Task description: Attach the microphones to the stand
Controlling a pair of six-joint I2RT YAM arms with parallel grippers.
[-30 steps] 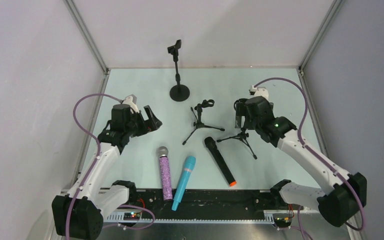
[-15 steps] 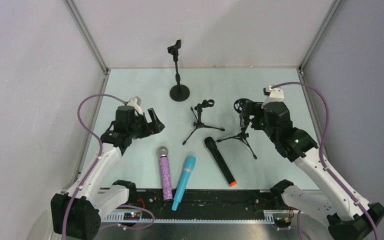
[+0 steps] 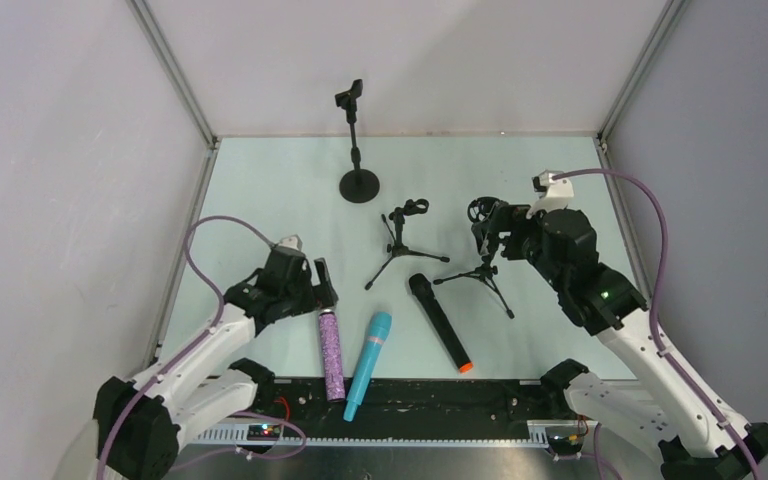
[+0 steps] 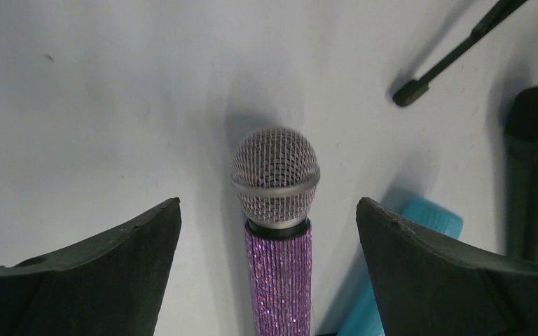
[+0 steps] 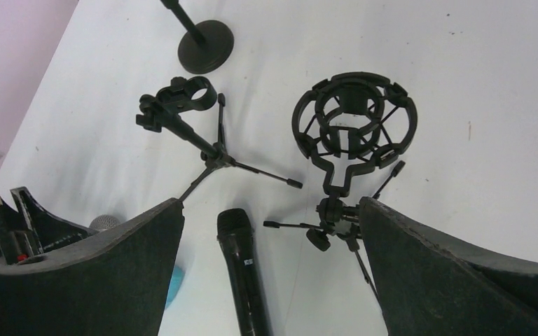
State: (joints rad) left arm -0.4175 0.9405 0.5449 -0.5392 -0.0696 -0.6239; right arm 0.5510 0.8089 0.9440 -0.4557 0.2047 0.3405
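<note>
The microphone is narrower at the purple body [image 3: 328, 319] [image 4: 279, 250] beside the black collar than at its mesh head, so my left gripper should lower and move slightly back onto it there.
The glittery purple microphone [image 3: 333, 352] lies near the front edge, and its silver mesh head [image 4: 276, 175] points away between my left fingers. My left gripper [image 3: 320, 288] is open and low over that head, astride it without touching it. The cyan-blue microphone [image 3: 368, 362] lies just right of it and shows in the left wrist view [image 4: 424, 218]. The black microphone with an orange end [image 3: 440, 322] lies further right. My right gripper [image 3: 500, 228] is open and empty above the tripod stand with a round shock mount [image 5: 354, 129]. The black microphone [image 5: 244, 266] lies below it.
A small tripod stand with a clip [image 3: 404, 240] stands mid-table. A tall stand on a round base [image 3: 358, 185] stands at the back. The shock-mount tripod's legs [image 3: 488, 278] spread beside the black microphone. Frame posts and walls close in the table [image 3: 280, 190] on both sides.
My left gripper has moved toward the front and down, from left of the stands to over the purple microphone's head. My right arm has risen above the shock-mount stand.
</note>
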